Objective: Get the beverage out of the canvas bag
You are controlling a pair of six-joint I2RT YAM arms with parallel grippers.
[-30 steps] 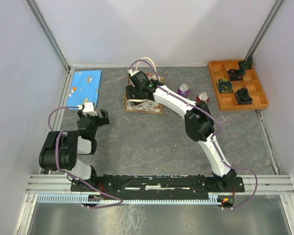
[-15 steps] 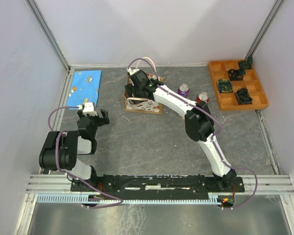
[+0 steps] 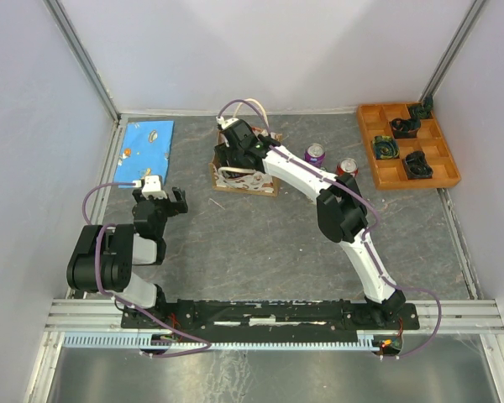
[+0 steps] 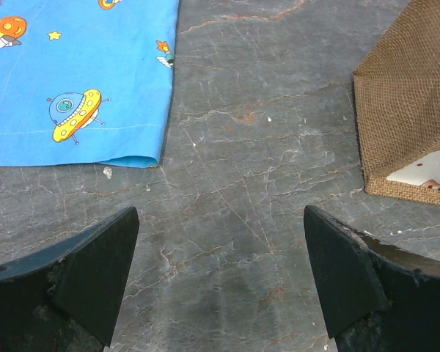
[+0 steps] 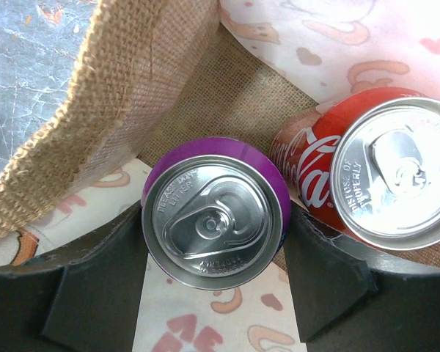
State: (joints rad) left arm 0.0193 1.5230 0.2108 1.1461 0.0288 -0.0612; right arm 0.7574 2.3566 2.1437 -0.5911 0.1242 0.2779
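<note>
The tabletop by the outer red can lies right of my right gripper in the top view, so I should lift above the enclosing bag, cross, lower and release.
The canvas bag (image 3: pixel 245 180) stands at the back middle of the table, and its burlap wall (image 5: pixel 117 88) and white patterned lining fill the right wrist view. Inside it a purple beverage can (image 5: pixel 216 224) stands upright beside a red Coca-Cola can (image 5: pixel 396 169). My right gripper (image 5: pixel 216 242) reaches down into the bag (image 3: pixel 235 151), one finger pressed against each side of the purple can. My left gripper (image 4: pixel 220 271) hovers open over bare table at the left (image 3: pixel 176 201), with the bag's corner (image 4: pixel 407 95) off to its right.
Outside the bag, a purple can (image 3: pixel 316 154) and a red can (image 3: pixel 347 167) stand to its right. An orange compartment tray (image 3: pixel 378 172) with dark parts sits at the back right. A blue patterned cloth (image 3: pixel 146 143) (image 4: pixel 73 73) lies at the back left.
The right gripper has barely moved in the bag, nudging the bag a little. The left arm has not moved.
</note>
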